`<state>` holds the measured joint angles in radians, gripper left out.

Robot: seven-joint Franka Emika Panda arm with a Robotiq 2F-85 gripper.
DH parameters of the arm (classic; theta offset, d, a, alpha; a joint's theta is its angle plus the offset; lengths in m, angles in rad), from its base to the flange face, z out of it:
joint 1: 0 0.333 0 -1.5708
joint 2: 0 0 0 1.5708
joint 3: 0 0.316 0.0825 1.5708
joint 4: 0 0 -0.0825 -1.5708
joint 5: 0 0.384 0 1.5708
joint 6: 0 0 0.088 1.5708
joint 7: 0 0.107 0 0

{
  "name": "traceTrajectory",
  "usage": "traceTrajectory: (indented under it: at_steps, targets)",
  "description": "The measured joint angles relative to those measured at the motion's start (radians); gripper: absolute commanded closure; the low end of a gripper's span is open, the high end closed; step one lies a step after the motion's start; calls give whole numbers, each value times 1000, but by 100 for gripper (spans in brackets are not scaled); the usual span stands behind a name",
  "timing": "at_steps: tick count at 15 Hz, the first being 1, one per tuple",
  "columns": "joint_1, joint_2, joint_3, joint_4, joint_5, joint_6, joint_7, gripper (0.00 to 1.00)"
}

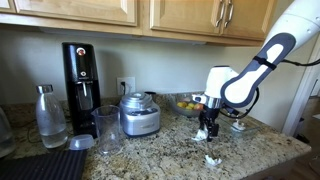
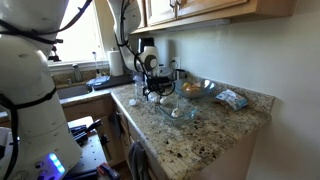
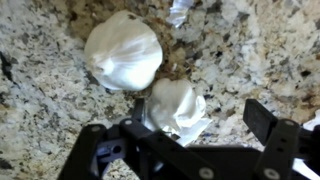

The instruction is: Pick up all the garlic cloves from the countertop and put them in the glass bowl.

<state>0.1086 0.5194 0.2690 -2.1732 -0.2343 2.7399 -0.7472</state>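
I should shift slightly left in the wrist view, then close my fingers around the smaller clove (image 3: 172, 108), which is off-center, nearer one open finger.
In the wrist view two white garlic bulbs lie on the speckled granite countertop (image 3: 60, 100). The larger bulb (image 3: 122, 52) lies beyond the fingers. The smaller bulb (image 3: 172, 108) sits between the fingers of my gripper (image 3: 200, 120), close to the left finger. The jaws are open and hold nothing. In both exterior views the gripper (image 1: 208, 130) (image 2: 152, 90) points down just above the counter. Another white piece (image 1: 212, 160) lies near the counter's front edge. The small clear glass bowl (image 2: 181, 108) stands close beside the gripper and seems to hold white pieces.
A larger glass bowl of fruit (image 1: 185, 103) stands behind the gripper by the wall. A food processor (image 1: 139, 114), a drinking glass (image 1: 108, 130), a black soda maker (image 1: 81, 75) and a bottle (image 1: 49, 117) stand further along. A sink (image 2: 75, 92) lies at the far end.
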Motion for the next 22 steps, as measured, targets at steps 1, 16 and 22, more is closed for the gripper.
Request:
traceTrajectory:
  at_steps: [1, 16, 22]
  targets:
    - [2, 9, -1, 10, -16, -2, -3, 0]
    - [9, 37, -20, 55, -109, -4, -28, 79]
    - [4, 3, -11, 54, -48, -32, -13, 79]
